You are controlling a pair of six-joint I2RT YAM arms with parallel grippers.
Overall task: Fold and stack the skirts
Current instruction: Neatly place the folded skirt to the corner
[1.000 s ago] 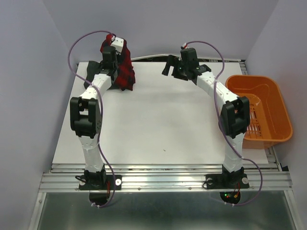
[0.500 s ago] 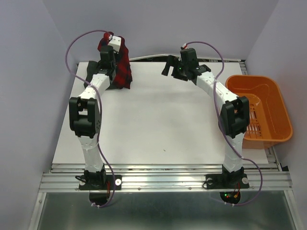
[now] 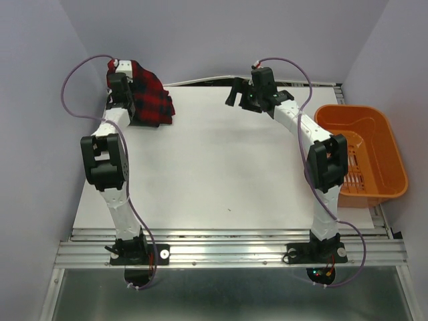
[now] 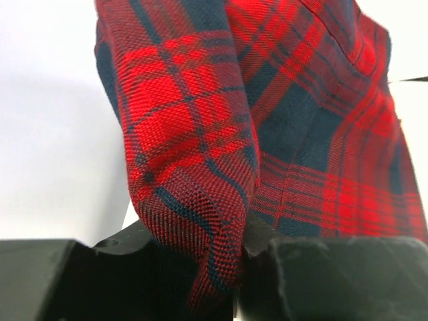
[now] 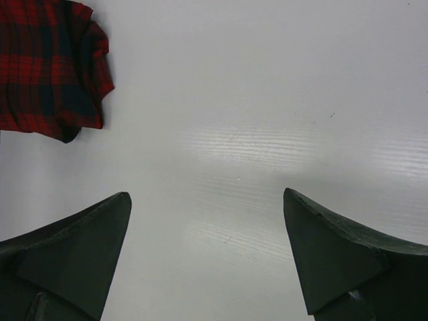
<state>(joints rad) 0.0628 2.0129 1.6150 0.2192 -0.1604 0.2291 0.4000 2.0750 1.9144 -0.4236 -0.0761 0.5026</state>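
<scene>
The robot will next move its left gripper down toward the table's far corner by the wall and let go of the skirt's fold, because the lower part of the skirt already rests there.
A red-and-black plaid skirt [image 3: 150, 99] hangs bunched at the table's far left corner, its lower part resting on the white tabletop [image 3: 221, 167]. My left gripper [image 3: 126, 72] is raised there, shut on a fold of the skirt. In the left wrist view the plaid cloth [image 4: 200, 120] fills the frame and is pinched between the black fingers [image 4: 321, 281] of the left gripper [image 4: 237, 267]. My right gripper [image 3: 235, 90] hovers open over the back middle of the table. In the right wrist view the right gripper [image 5: 207, 200] holds nothing, and the skirt [image 5: 47, 67] lies far off at upper left.
An orange plastic basket [image 3: 348, 109] stands at the table's right edge, beside the right arm. Walls close in behind and on both sides. The metal rail [image 3: 227, 251] with both arm bases runs along the near edge.
My left gripper has swung left toward the far left corner, carrying the plaid skirt with it. The right arm has not moved.
</scene>
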